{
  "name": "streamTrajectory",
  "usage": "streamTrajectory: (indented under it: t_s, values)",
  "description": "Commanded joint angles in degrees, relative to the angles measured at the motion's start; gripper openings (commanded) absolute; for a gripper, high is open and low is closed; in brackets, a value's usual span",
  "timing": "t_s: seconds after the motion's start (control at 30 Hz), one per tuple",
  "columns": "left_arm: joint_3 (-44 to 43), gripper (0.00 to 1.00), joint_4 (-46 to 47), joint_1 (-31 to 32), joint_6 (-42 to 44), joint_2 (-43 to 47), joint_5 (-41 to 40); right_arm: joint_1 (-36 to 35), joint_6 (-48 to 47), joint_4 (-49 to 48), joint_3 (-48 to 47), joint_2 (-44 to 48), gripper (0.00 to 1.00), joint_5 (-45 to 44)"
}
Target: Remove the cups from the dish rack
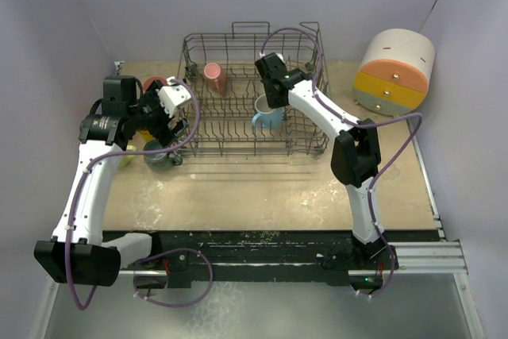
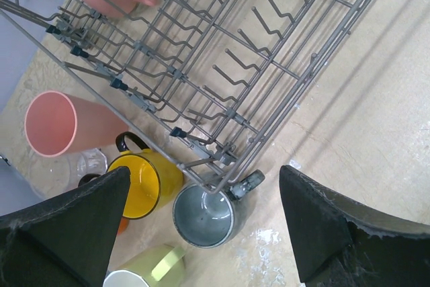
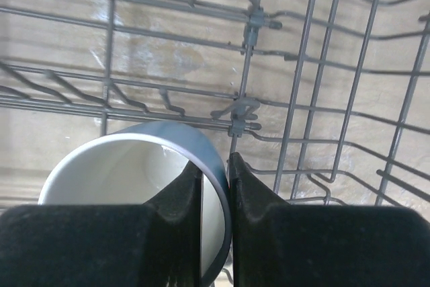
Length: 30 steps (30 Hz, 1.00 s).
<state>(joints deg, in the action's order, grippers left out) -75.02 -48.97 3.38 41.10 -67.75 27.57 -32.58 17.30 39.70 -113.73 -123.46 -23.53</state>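
Bare table beside the rack lies right of my right gripper in the top view, so I will lift the light blue cup over the rack's side wires, lower it there and release.
The dish rack [image 1: 238, 151] stands at the table's back middle. A pink mug [image 1: 214, 77] lies in its far left part. My right gripper [image 1: 268, 99] is inside the rack, shut on the rim of a light blue cup [image 3: 121, 159], one finger inside and one outside. My left gripper [image 2: 205, 173] is open and empty above a grey mug [image 2: 203, 216] at the rack's front left corner. Beside it on the table stand a yellow mug [image 2: 144, 183], a salmon tumbler [image 2: 57, 124] and a pale green cup [image 2: 144, 270].
A round white, orange and yellow drawer box [image 1: 394, 73] stands at the back right. The cups on the table crowd the space left of the rack [image 2: 222, 52]. Walls close in on the left, right and back.
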Motion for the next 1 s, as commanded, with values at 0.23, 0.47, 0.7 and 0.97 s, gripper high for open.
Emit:
streamTrajectory:
  t_s: [0.23,0.47,0.7,0.97]
  values:
    - [-0.25,0.94,0.72,-0.39,-1.7,1.24,-0.47,-0.37,-4.1,1.98,-20.31,10.06,0.0,1.33]
    - [-1.32,0.97,0.54,-0.39,-2.94,1.38,-2.14,0.28,-1.3,4.62,-12.46,25.54,0.0,-3.06]
    - [-1.69,0.99,0.75,-0.48,-4.82,1.6,-2.57,6.83,4.68,8.2,4.93,45.2,0.0,-6.07]
    - [-3.97,0.99,-0.66,-0.48,-6.06,1.44,-2.59,15.46,6.96,12.43,13.4,53.87,0.0,-9.91]
